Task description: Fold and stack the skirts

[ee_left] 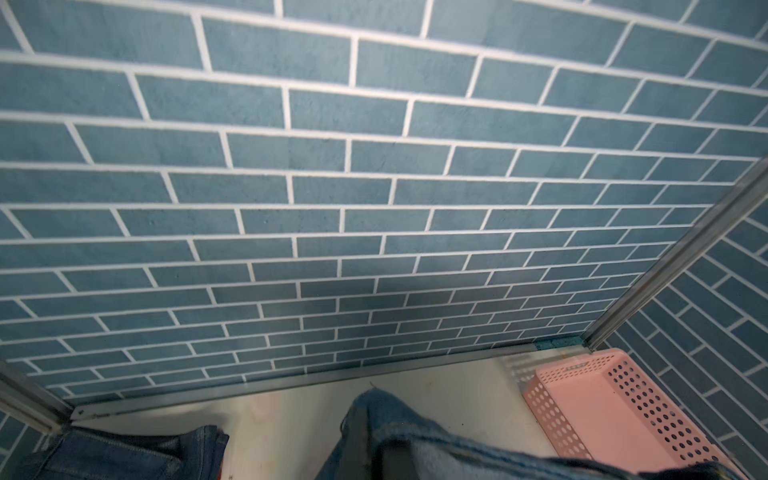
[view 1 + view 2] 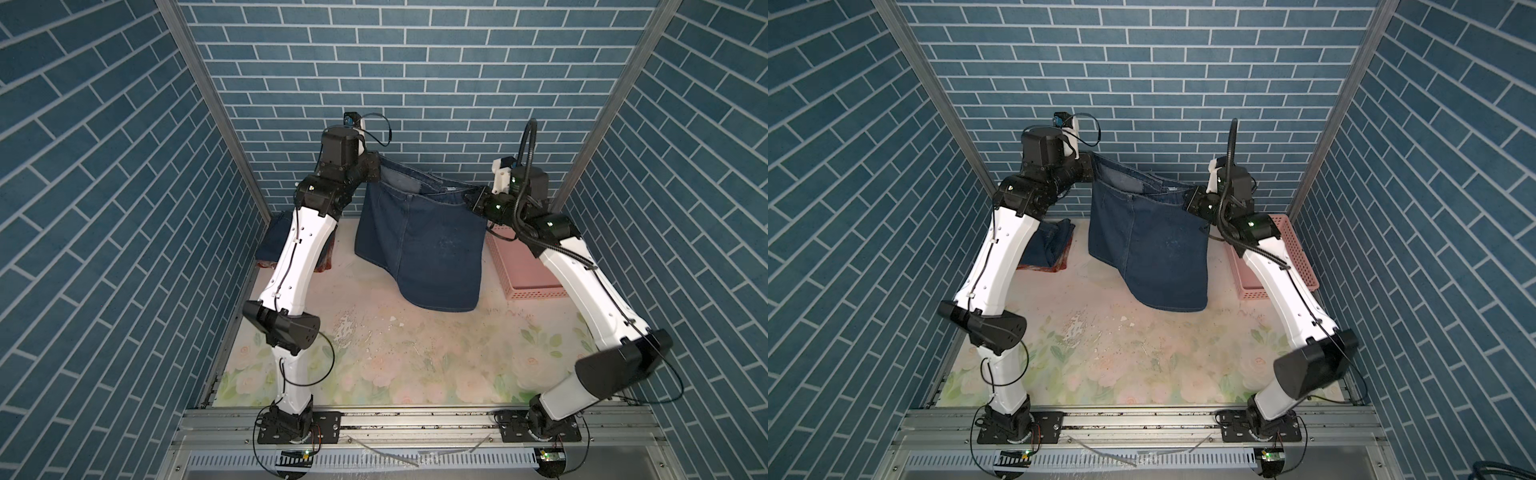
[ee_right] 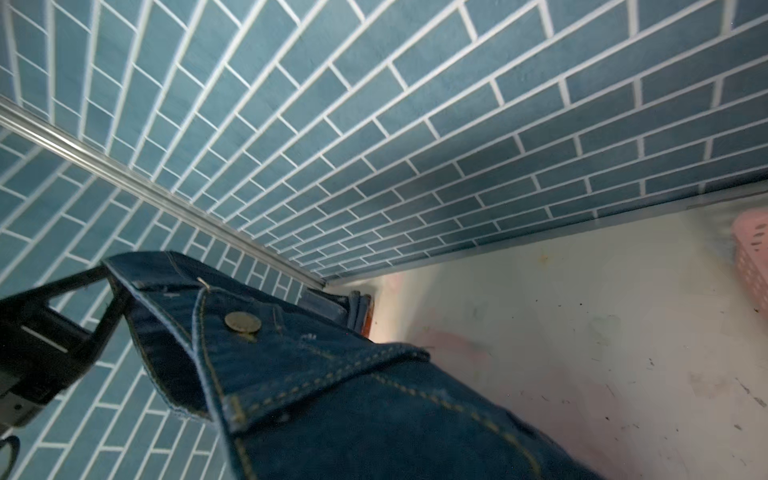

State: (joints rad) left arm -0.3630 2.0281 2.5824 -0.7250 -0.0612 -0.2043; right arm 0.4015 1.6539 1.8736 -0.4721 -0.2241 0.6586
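My left gripper needs to go down and back next, then let go of the skirt's waistband end by the worn white patch (image 2: 347, 329), because the skirt hangs spread over open table.
A dark blue denim skirt (image 2: 419, 245) (image 2: 1150, 249) hangs in the air above the back of the table, spread between both arms by its waistband. My left gripper (image 2: 376, 166) (image 2: 1090, 166) is shut on the waistband's left end and shows in the right wrist view (image 3: 110, 286). My right gripper (image 2: 478, 199) (image 2: 1192, 199) is shut on the right end, lower down. In each wrist view the denim (image 1: 395, 440) (image 3: 332, 395) covers that arm's own jaws. A second denim skirt (image 2: 274, 239) (image 2: 1046, 245) (image 1: 124, 457) lies folded at the back left on the plaid skirt (image 2: 326, 259) (image 2: 1059, 268).
A pink perforated basket (image 2: 523, 266) (image 2: 1291, 245) (image 1: 602, 407) stands at the back right beside the right arm. The table (image 2: 415, 357) has a floral cover. Blue brick-pattern walls close in the back and both sides.
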